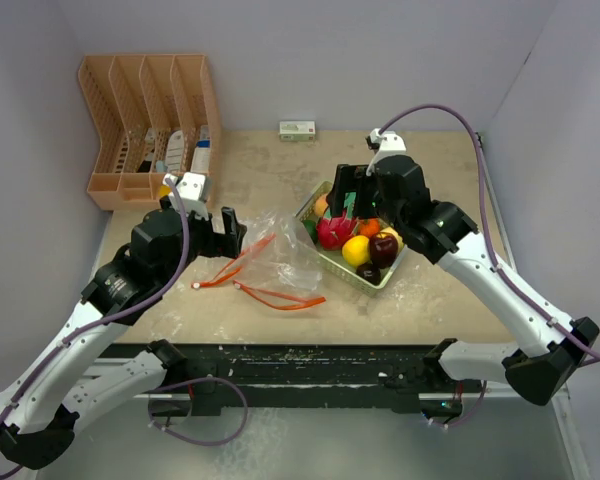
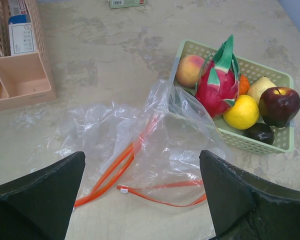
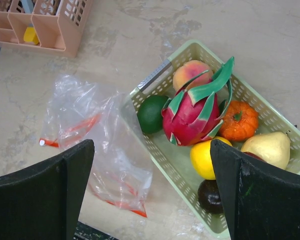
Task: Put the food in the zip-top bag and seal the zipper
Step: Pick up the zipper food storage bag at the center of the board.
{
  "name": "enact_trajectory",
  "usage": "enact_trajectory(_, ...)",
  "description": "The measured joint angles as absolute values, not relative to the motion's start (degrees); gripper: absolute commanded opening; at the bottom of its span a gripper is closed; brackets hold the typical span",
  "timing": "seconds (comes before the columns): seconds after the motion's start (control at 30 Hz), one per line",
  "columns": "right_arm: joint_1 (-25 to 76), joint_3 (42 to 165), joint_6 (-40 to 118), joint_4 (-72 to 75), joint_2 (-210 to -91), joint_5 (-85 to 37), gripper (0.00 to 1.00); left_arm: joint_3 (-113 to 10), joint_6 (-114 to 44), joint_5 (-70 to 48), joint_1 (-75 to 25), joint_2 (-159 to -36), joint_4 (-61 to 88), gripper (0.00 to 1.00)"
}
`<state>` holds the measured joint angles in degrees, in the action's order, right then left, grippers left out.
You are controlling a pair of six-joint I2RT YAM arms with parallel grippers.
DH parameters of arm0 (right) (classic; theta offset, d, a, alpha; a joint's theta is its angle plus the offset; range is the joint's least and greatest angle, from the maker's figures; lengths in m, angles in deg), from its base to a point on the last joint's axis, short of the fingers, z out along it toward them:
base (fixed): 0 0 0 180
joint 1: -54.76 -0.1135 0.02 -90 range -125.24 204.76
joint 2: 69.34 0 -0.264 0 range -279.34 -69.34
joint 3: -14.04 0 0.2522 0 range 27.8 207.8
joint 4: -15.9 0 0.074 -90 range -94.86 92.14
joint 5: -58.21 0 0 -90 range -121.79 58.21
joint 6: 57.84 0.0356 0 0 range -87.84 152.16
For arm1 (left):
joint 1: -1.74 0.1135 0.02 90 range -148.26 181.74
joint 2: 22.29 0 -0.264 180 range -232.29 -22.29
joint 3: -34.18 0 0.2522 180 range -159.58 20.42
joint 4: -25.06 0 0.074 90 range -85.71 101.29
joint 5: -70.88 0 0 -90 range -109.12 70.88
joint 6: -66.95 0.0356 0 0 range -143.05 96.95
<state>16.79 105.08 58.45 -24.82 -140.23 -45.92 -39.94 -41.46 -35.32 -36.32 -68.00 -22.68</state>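
Note:
The bag is lying empty, so I will next bring my right gripper across and down to the bag's clear plastic by the tray, to the left of the tray in the top view.
Two zip-top bags [image 1: 277, 258] lie crumpled and empty on the table, their mouths gaping toward the near edge. The orange-red zippers [image 2: 162, 187] curl along the mouths, each with a white slider [image 2: 122, 189] at its end. The food sits in a pale green tray [image 1: 372, 277]: a pink dragon fruit [image 2: 217, 87], peach [image 2: 189, 70], yellow fruit [image 2: 244, 112], red apple [image 2: 279, 105], dark purple fruit [image 2: 260, 132], green fruit [image 3: 151, 114], orange one [image 3: 238, 121] and pear [image 3: 270, 147]. My left gripper [image 2: 141, 160] hangs open just left of the bags. My right gripper [image 3: 152, 150] hovers open over the tray's left side.
A peach-coloured desk organiser [image 1: 150, 120] holding small items stands at the back left. A small box [image 1: 297, 129] lies against the back wall. The tray [image 3: 162, 157] touches the bags' right side. The table's front edge runs just below the bags.

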Motion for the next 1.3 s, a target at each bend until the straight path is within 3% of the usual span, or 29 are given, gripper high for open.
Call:
enact_trajectory(0.6, 16.6, 95.4, 53.8, -17.9, -139.1, -39.5, 1.00, -39.9, -41.5, -37.7, -36.3, -66.4, -23.8, 0.99)
enact_trajectory(1.3, 8.5, 91.9, 48.3, -6.9, -149.3, -30.8, 0.99, -37.7, -42.0, -39.1, -36.3, -63.2, -25.3, 0.99)
